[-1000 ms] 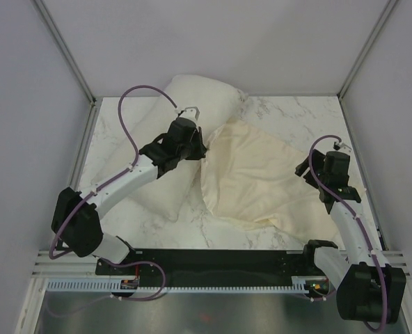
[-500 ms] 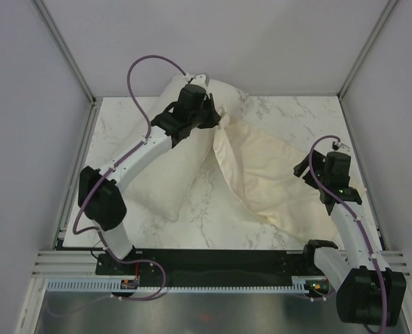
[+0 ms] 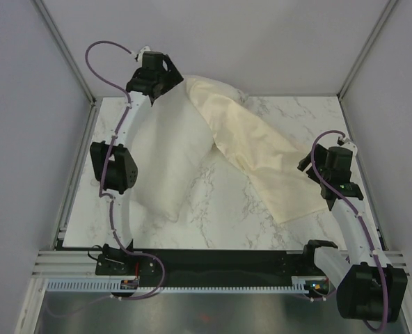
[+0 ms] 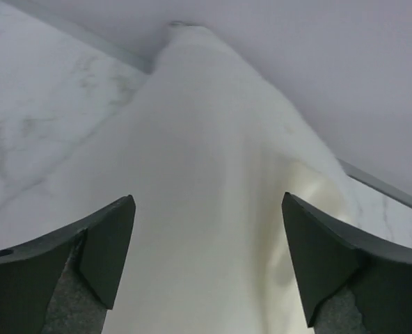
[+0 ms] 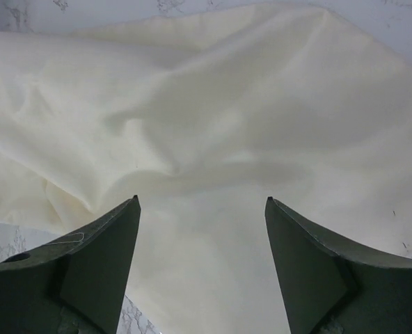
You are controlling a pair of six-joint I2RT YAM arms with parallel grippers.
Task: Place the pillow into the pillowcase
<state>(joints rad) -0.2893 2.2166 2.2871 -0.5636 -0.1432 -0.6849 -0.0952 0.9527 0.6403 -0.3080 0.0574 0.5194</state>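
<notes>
My left gripper is going to move back and across next, then down to the pillowcase's edge (image 3: pixel 241 169), because that edge lies free along the marble.
The pillow (image 3: pixel 168 156), plump and white, lies slanted on the left half of the marble table (image 3: pixel 227 209). It fills the left wrist view as the pillow (image 4: pixel 192 160). The cream pillowcase (image 3: pixel 262 156) stretches from the pillow's far right corner down to the right. A strip of the pillowcase (image 4: pixel 310 195) shows beside the pillow. My left gripper (image 3: pixel 164 83) hangs open at the back left, just above the pillow's far end, and the left gripper (image 4: pixel 206 198) has nothing between its fingers. My right gripper (image 3: pixel 329 167) stands open at the pillowcase's right edge; the right gripper (image 5: pixel 202 200) is over the pillowcase (image 5: pixel 213 125).
Grey walls close the table in at the back and on both sides, with metal posts (image 3: pixel 67 52) at the back corners. The left arm's elbow (image 3: pixel 114 167) hangs over the table's left edge. Bare marble shows between pillow and pillowcase.
The left arm swung from the middle to the back left corner, dragging the pillowcase's edge up against the pillow's far end, then opened. The pillowcase is now stretched long. The right arm barely moved.
</notes>
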